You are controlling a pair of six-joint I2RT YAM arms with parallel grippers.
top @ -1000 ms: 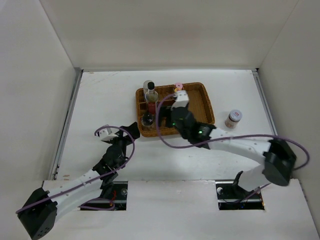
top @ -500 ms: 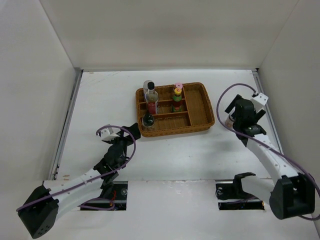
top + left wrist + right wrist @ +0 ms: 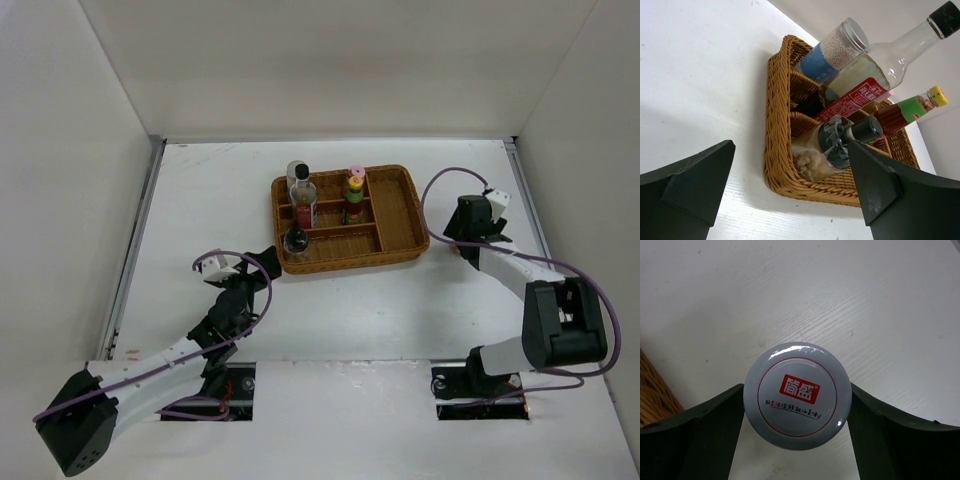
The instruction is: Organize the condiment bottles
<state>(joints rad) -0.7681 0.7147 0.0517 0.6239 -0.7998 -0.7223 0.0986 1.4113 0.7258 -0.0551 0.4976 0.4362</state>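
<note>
The empty spot [image 3: 356,243] beside the dark-capped jar is to the left in the top view. My right gripper needs to lift the short jar over there next, lower it and let it go.
A short jar with a silver-white lid [image 3: 797,396] stands on the white table right of the wicker tray [image 3: 418,222]. My right gripper [image 3: 797,405] reaches down over it, a finger against each side of the lid, shut on it; in the top view the gripper [image 3: 466,232] hides the jar. In the tray's left compartments stand a tall clear bottle with a black cap [image 3: 301,191], a yellow-capped red-green bottle [image 3: 354,197], a bead-filled jar [image 3: 837,50] and a dark-capped jar of pale powder [image 3: 822,150]. My left gripper [image 3: 790,147] stays open, well above the table before the tray's near-left corner.
The tray's right compartment [image 3: 398,205] holds nothing. White walls close the table at the back and both sides, and the right wall is close behind the right gripper. Purple cables loop from both arms.
The right arm left the tray, swung to the right side of the table and came down over the jar, its jaws closing round the lid. The left arm has not moved.
</note>
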